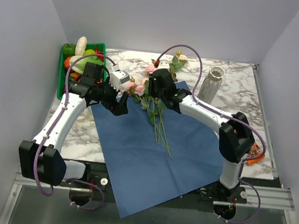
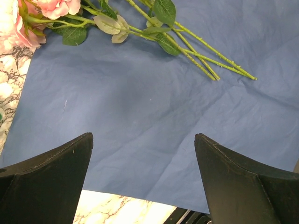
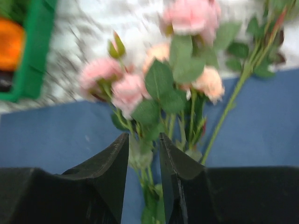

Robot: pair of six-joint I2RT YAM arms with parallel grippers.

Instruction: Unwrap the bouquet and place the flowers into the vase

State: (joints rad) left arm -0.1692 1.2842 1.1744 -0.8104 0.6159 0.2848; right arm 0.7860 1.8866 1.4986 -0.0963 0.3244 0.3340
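Observation:
My right gripper lowers onto a green stem (image 3: 162,125) at the near end of the rose leaves next, because stems show there in the gap between its fingers.
The bouquet lies unwrapped: the blue paper sheet (image 1: 150,160) is spread flat on the marble table, hanging over its near edge. The flowers (image 1: 140,88), pink and peach roses, rest at the sheet's far edge, their long green stems (image 1: 161,129) running toward me. My right gripper (image 1: 150,91) is still well above the stems just below the blooms; in its wrist view the gripper (image 3: 144,136) stands narrowly open, with stems and a leaf (image 3: 140,156) in the gap. My left gripper (image 1: 119,104) hovers wide open over bare blue paper (image 2: 140,107), holding nothing. The whitish vase (image 1: 212,84) stands upright at back right.
A green tray (image 1: 62,79) of vegetables sits at the back left, close to my left arm. A loose rose sprig (image 1: 175,61) lies on the marble behind the right gripper. An orange object (image 1: 255,152) lies at the table's right edge beside the right arm.

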